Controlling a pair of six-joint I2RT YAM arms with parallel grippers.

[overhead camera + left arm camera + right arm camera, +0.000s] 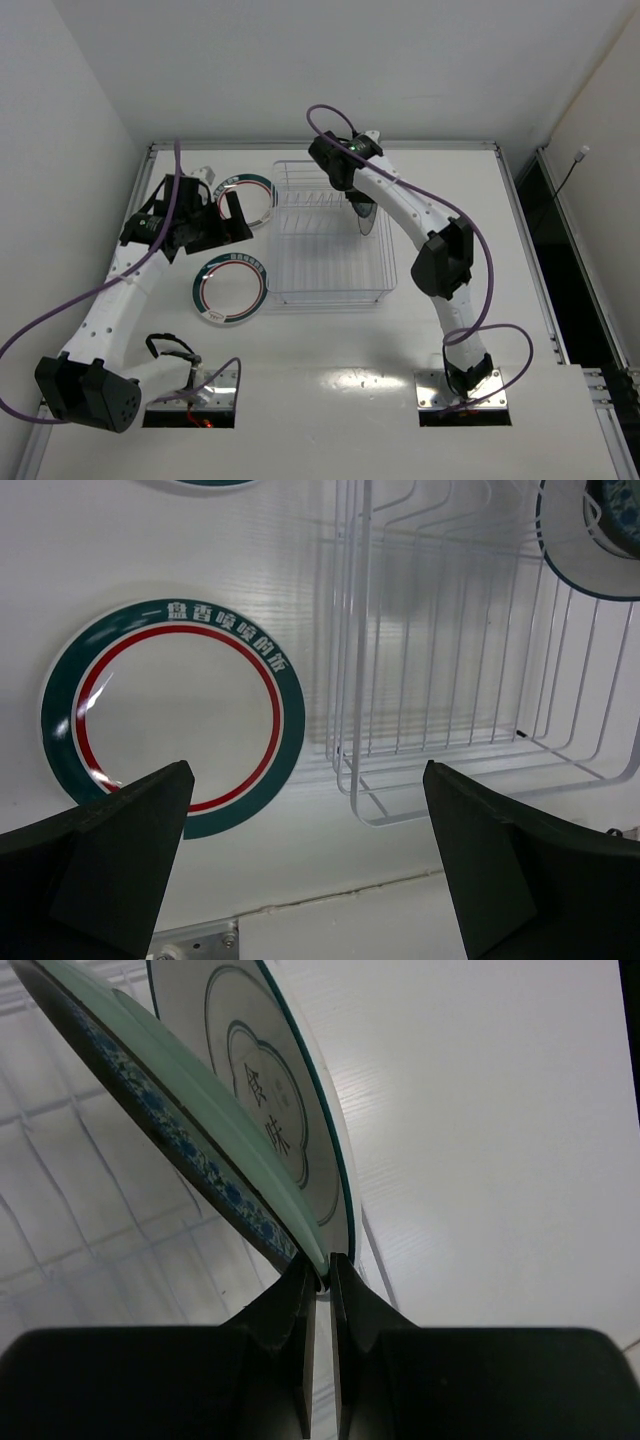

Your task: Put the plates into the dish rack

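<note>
The teal-blue plate is already on edge, and the rack wires point(352, 215) point(215, 1228) beside the pale plate are below my right gripper. I need to move my right gripper well down toward them and release the teal-blue plate.
The clear dish rack point(328, 262) stands mid-table; it also shows in the left wrist view point(450, 680) and in the right wrist view point(90, 1240). My right gripper point(356, 203) point(320, 1275) is shut on the rim of the teal-blue patterned plate point(366, 220) point(170, 1125), holding it on edge well above the wires in the rack's right side. A pale plate with printed characters point(262, 1110) stands against it. Two white plates with green-and-red bands lie flat left of the rack, one near point(231, 288) point(170, 710) and one far point(258, 195). My left gripper point(237, 218) point(308, 780) hangs open and empty above them.
The table's raised back edge point(320, 146) runs behind the rack. Two cut-outs with brackets and loose wiring point(190, 385) sit near the arm bases. A table seam and a metal bracket point(190, 942) show at the bottom of the left wrist view.
</note>
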